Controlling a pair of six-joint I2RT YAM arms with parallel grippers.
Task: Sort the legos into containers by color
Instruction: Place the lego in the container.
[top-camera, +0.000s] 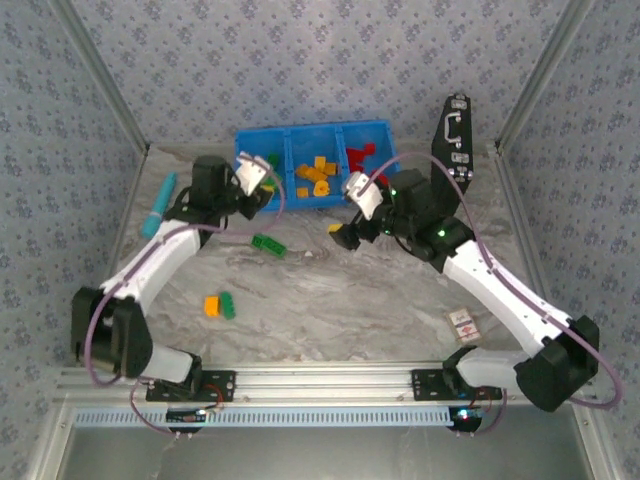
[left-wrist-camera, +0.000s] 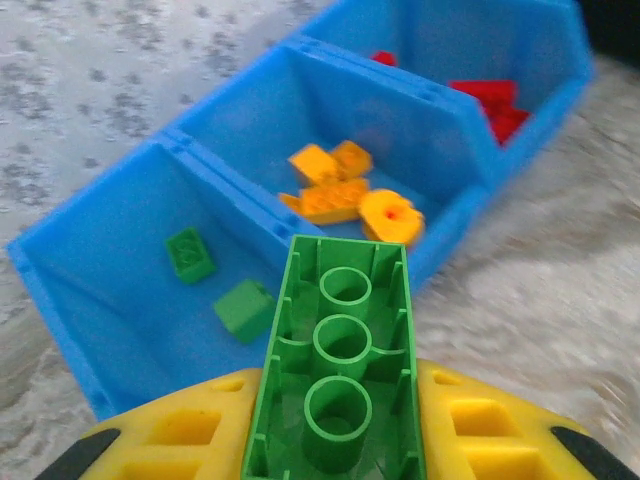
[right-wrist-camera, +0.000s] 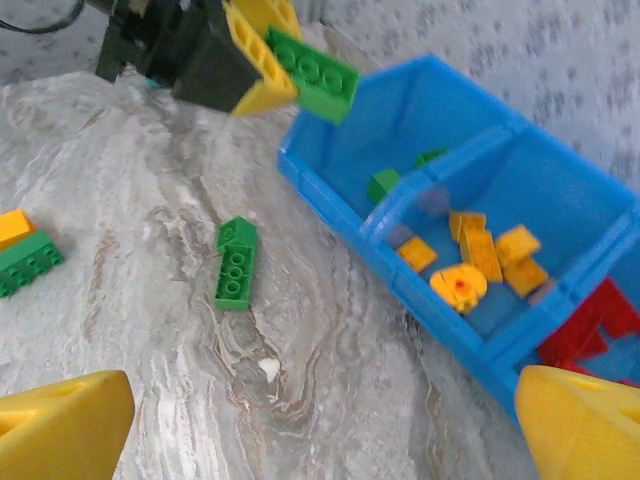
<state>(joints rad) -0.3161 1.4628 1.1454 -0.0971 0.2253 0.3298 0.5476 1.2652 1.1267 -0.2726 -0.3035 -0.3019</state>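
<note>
I need to move my left gripper down and outward inside the section of the tray with green legos next and let go of the matching long green lego there, because that section is below and outward.
My left gripper (left-wrist-camera: 338, 405) is shut on a long green lego (left-wrist-camera: 340, 350), seen from its hollow underside, at the near wall of the blue containers tray (left-wrist-camera: 100, 290). From above, that gripper (top-camera: 258, 185) hovers by the tray's (top-camera: 312, 128) left compartment. Green legos (left-wrist-camera: 190, 252) lie in the left compartment, orange ones (left-wrist-camera: 340, 190) in the middle and red ones (left-wrist-camera: 490, 100) in the right. My right gripper (right-wrist-camera: 320, 440) stands open over bare table, in front of the tray's (right-wrist-camera: 330, 190) middle. A loose green lego (right-wrist-camera: 236, 262) lies on the table.
An orange and green lego pair (top-camera: 219, 305) sits at the left front of the table. A teal cylinder tool (top-camera: 158, 205) lies far left. A black case (top-camera: 455, 140) stands right of the tray. A small card (top-camera: 463, 325) lies by the right arm.
</note>
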